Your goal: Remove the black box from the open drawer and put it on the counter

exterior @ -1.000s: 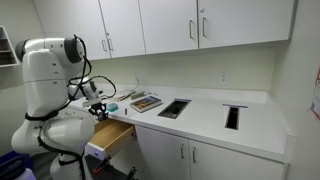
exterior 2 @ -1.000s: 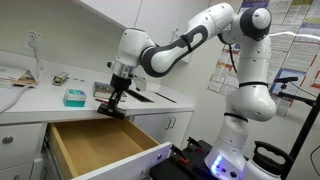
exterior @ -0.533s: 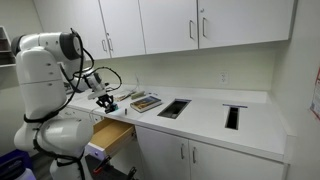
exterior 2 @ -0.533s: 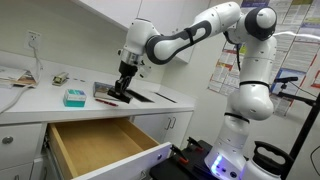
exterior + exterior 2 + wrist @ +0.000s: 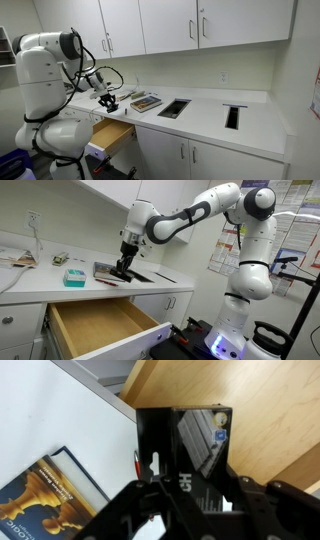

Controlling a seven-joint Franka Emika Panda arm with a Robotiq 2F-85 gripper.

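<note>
I should move my gripper outward next, then down onto the counter between the chess book and the teal box, because the black box (image 5: 188,445) still hangs partly over the drawer.
My gripper (image 5: 122,268) is shut on the black box (image 5: 188,445) and holds it at the counter's front edge, above the open wooden drawer (image 5: 100,325). In the wrist view the glossy black box sits between my fingers (image 5: 190,500), half over the white counter (image 5: 50,415) and half over the drawer's wooden bottom (image 5: 265,410). In an exterior view the gripper (image 5: 107,101) hangs over the counter beside the drawer (image 5: 113,137). I cannot tell whether the box touches the counter.
A chess book (image 5: 45,485) and a red pen (image 5: 136,462) lie on the counter next to the box. A teal box (image 5: 73,277) stands further along. Two rectangular openings (image 5: 174,108) (image 5: 232,116) are cut into the counter. Wall cabinets hang above.
Over the last second my gripper rose with the black box from about counter height to a little higher. In the last half second it has barely moved.
</note>
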